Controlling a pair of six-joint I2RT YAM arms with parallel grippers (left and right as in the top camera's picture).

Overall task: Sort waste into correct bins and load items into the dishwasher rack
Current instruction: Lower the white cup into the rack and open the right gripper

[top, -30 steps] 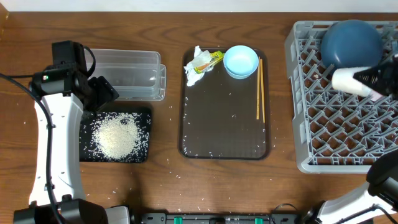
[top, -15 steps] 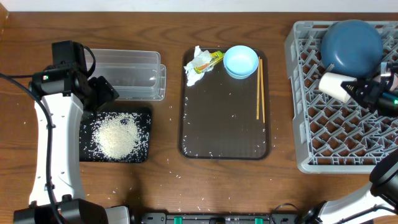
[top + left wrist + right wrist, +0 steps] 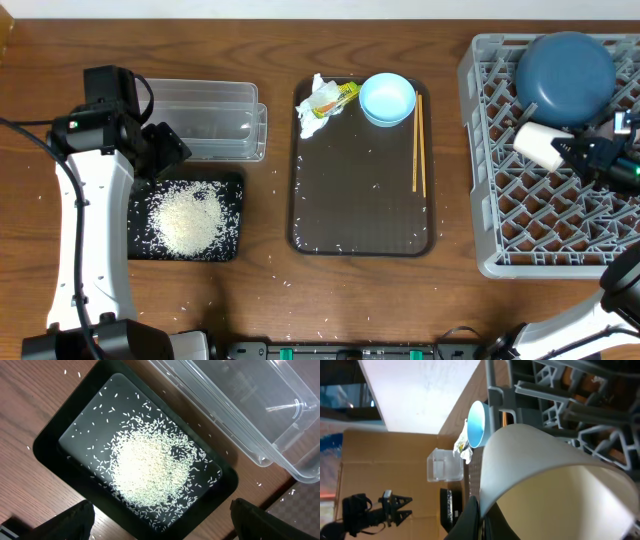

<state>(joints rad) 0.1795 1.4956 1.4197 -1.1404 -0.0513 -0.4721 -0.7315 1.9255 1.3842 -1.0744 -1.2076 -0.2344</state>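
Note:
I will next lower my right gripper and ease it back to let go of the white cup (image 3: 537,143) on the rack's wires, short of the dark-blue bowl, because the wires are below my gripper.
My right gripper (image 3: 572,150) is shut on the rim of the white cup (image 3: 537,143), held on its side over the grey dishwasher rack (image 3: 520,225). In the right wrist view the two fingers pinch the cup's wall (image 3: 545,475). The dark-blue bowl (image 3: 565,65) sits upside down in the rack's far corner. My left gripper (image 3: 160,525) hangs open above the black tray (image 3: 55,460) holding a pile of rice (image 3: 186,218), beside the clear tub (image 3: 205,120). The tissue (image 3: 312,115), yellow wrapper (image 3: 338,97), light-blue bowl (image 3: 387,98) and chopsticks (image 3: 418,140) lie on the brown tray (image 3: 360,200).
Stray rice grains dot the brown tray and the wooden table (image 3: 270,290) in front of it. The rack fills the right side of the table. The left arm (image 3: 95,230) stretches along the table's left edge.
The right gripper has carried the white cup a little left and toward the front over the rack. The left arm has not moved.

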